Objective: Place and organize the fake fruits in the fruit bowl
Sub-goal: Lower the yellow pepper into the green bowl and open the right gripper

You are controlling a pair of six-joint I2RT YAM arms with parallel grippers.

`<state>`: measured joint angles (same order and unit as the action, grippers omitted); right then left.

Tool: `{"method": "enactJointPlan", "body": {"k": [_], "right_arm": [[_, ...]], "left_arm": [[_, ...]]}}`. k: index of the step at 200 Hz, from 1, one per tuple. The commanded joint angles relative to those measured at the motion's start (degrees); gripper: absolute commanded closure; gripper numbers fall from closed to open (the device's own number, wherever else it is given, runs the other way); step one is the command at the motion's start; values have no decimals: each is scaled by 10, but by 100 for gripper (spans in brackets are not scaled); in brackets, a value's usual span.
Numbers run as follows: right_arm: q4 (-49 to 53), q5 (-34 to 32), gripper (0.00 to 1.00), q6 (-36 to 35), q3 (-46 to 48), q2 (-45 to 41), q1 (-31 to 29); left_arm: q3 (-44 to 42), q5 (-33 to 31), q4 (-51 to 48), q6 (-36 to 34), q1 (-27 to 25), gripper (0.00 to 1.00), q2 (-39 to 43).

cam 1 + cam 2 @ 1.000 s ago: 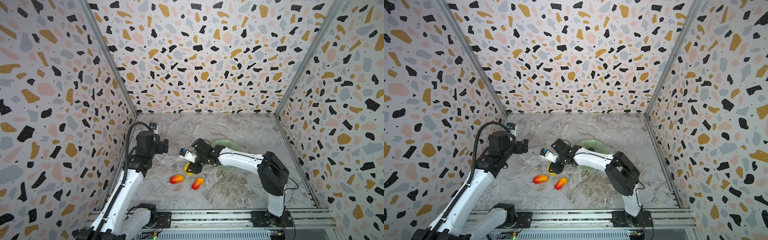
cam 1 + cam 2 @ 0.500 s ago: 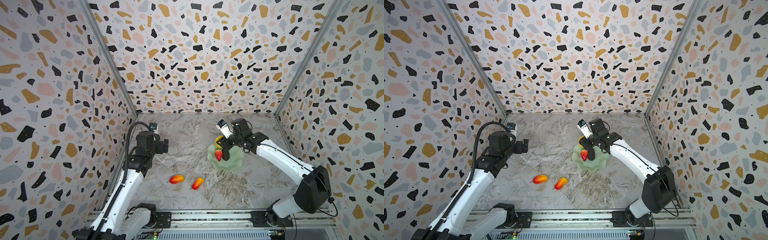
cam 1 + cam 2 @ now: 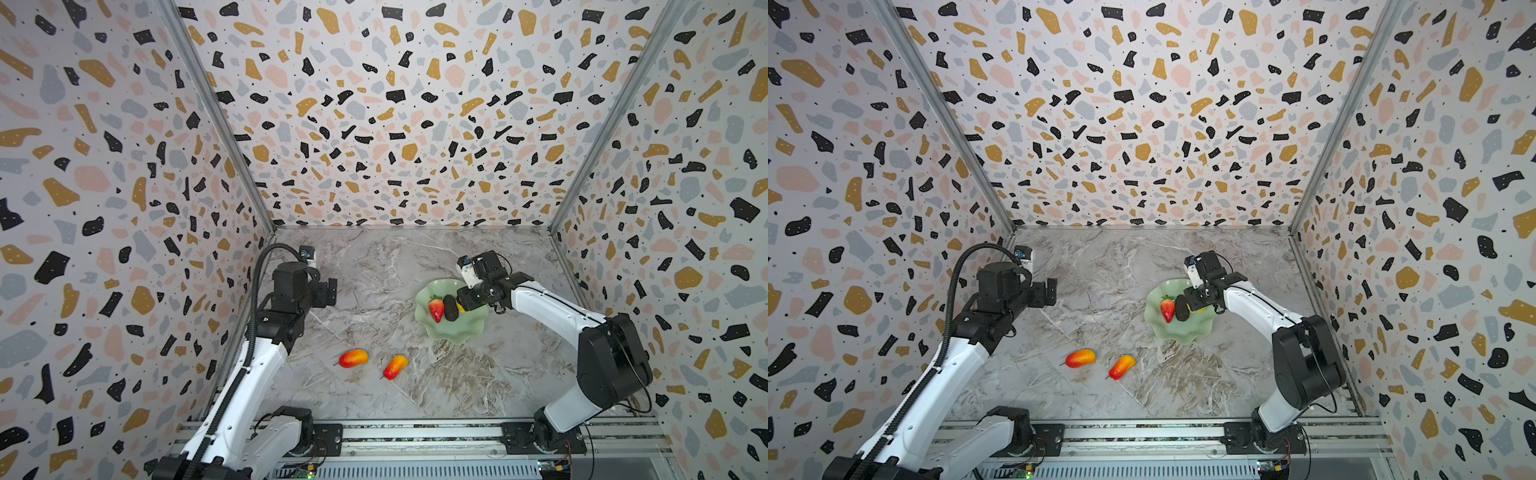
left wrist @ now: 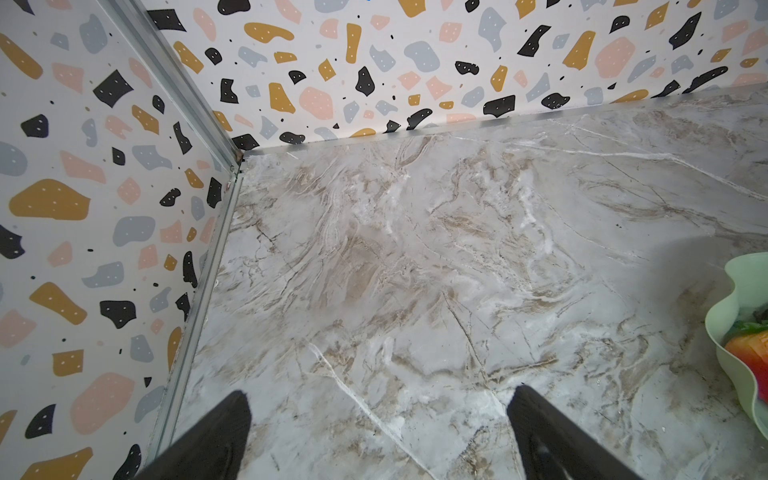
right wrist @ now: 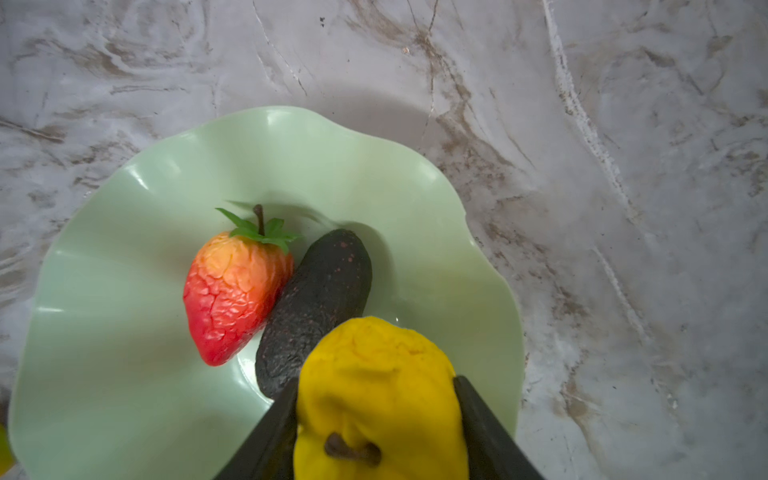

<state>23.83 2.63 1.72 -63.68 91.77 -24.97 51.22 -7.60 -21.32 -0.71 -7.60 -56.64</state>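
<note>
The bare part of the bowl beside the avocado is below my right gripper, so I should next lower the lumpy yellow fruit (image 3: 1196,308) into that free room and let it go there.
The pale green fruit bowl (image 3: 451,334) (image 3: 1179,336) stands right of the middle of the floor. A red strawberry (image 3: 436,309) (image 5: 232,295) and a dark avocado (image 3: 450,308) (image 5: 324,291) lie side by side in it. My right gripper (image 3: 467,301) (image 5: 376,384) hangs over the bowl's right part, shut on the lumpy yellow fruit (image 5: 378,395) (image 3: 1196,308). Two red-orange mangoes (image 3: 353,358) (image 3: 395,366) lie on the floor in front of the bowl, to its left. My left gripper (image 3: 328,293) (image 4: 380,392) is open and empty above bare floor at the left.
Speckled walls close in the marble floor (image 3: 374,282) at the left, back and right. A metal rail (image 3: 415,434) with both arm bases runs along the front. The bowl's rim (image 4: 744,386) shows at the edge of the left wrist view.
My right arm has swung from the floor's middle near the mangoes to the bowl, carrying the yellow fruit, and now hangs lower over it. The left arm has not moved.
</note>
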Motion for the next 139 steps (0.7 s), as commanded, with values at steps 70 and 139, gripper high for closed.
{"method": "enactJointPlan", "body": {"k": [70,139], "right_arm": [[-33,-22,45,1,4,26,0],[-11,-32,16,-23,-37,12,-12]], "left_arm": [[-7,7,18,-6,3,0,0],[-6,7,17,-7,3,0,-3]]}}
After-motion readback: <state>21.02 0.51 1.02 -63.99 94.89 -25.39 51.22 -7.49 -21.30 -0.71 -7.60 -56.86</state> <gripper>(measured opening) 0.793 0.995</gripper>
